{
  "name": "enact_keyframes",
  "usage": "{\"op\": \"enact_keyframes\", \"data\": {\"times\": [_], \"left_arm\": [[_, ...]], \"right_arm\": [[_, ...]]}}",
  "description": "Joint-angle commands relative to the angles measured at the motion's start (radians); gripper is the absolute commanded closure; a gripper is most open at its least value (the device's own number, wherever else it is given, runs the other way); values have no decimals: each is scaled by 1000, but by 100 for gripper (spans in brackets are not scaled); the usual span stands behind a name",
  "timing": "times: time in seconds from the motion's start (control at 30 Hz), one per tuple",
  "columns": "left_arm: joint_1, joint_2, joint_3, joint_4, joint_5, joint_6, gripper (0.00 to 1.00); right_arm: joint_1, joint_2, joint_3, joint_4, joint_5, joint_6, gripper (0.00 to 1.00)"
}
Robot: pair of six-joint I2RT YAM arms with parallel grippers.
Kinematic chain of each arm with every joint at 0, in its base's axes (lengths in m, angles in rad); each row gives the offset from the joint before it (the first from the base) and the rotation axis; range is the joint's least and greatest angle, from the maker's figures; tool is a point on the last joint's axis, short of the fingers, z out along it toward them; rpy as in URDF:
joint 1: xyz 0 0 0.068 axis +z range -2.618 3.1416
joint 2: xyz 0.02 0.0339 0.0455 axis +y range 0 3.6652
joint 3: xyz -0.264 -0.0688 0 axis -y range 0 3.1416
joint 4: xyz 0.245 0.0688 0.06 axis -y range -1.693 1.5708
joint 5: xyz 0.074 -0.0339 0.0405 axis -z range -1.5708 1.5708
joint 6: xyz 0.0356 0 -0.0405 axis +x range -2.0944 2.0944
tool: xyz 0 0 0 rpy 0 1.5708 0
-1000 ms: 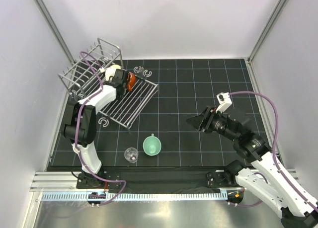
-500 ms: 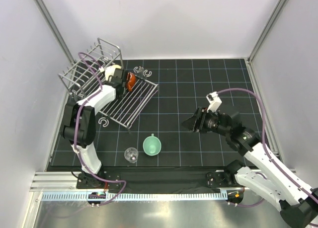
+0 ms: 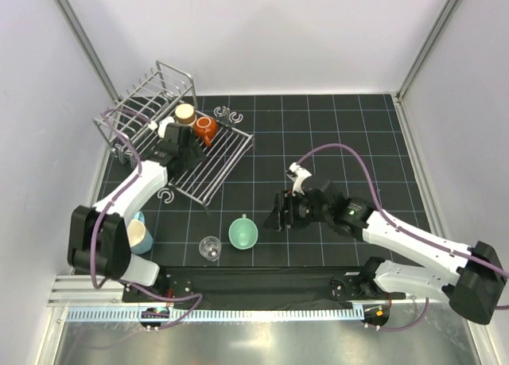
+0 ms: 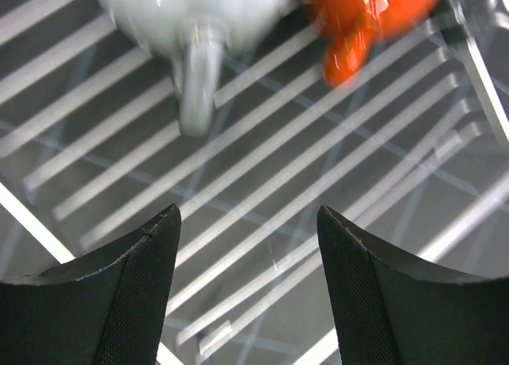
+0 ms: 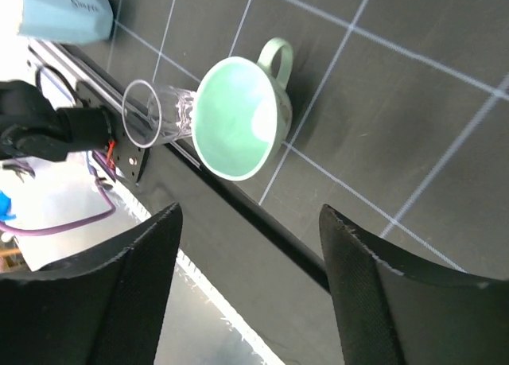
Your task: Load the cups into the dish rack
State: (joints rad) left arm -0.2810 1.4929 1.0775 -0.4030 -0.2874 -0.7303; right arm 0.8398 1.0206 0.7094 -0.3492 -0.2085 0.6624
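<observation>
The robot's right gripper has the mint cup (image 3: 243, 233) below it and to its left in the top view, so next it needs to go down that way onto the mint cup's free rim opposite the glass.
The dish rack (image 3: 208, 165) stands at the back left. On its flat bars sit an orange-red cup (image 3: 205, 129) (image 4: 362, 15) and a beige cup (image 3: 185, 112). A grey mug with handle (image 4: 199, 31) shows beside the orange one in the left wrist view. My left gripper (image 3: 183, 149) (image 4: 248, 222) hangs open over the bars, just short of these cups, holding nothing. A mint green cup (image 3: 243, 233) (image 5: 238, 114) and a clear glass (image 3: 210, 246) (image 5: 155, 114) stand on the mat near the front. My right gripper (image 3: 278, 214) (image 5: 250, 214) is open just right of the mint cup.
A light blue cup (image 3: 134, 222) (image 5: 64, 11) with a cream inside (image 3: 141, 238) stands by the left arm's base. Grey C-shaped clips lie behind the rack (image 3: 225, 113) and at its front corner (image 3: 167, 195). The table's front rail (image 3: 238, 277) runs just in front of the glass.
My left gripper opened, left the orange-red cup on the rack and drew back. My right arm swung left and down toward the mint cup, jaws a little wider.
</observation>
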Motion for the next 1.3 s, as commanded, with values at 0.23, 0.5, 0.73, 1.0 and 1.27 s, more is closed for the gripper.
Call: {"op": "enact_keyframes", "data": {"times": [0.23, 0.5, 0.73, 1.0, 1.27], "left_arm": [[0, -357, -169, 67, 361, -135, 30], [0, -523, -214, 87, 536, -169, 28], [0, -583, -238, 67, 534, -169, 26], [0, -574, -217, 63, 643, -181, 28], [0, -597, -240, 78, 671, -165, 30]], "right_arm": [[126, 246, 104, 136, 83, 40, 28], [182, 387, 167, 107, 158, 72, 32], [203, 443, 163, 110, 182, 95, 38], [206, 492, 157, 133, 252, 95, 44], [206, 549, 183, 170, 279, 103, 57]]}}
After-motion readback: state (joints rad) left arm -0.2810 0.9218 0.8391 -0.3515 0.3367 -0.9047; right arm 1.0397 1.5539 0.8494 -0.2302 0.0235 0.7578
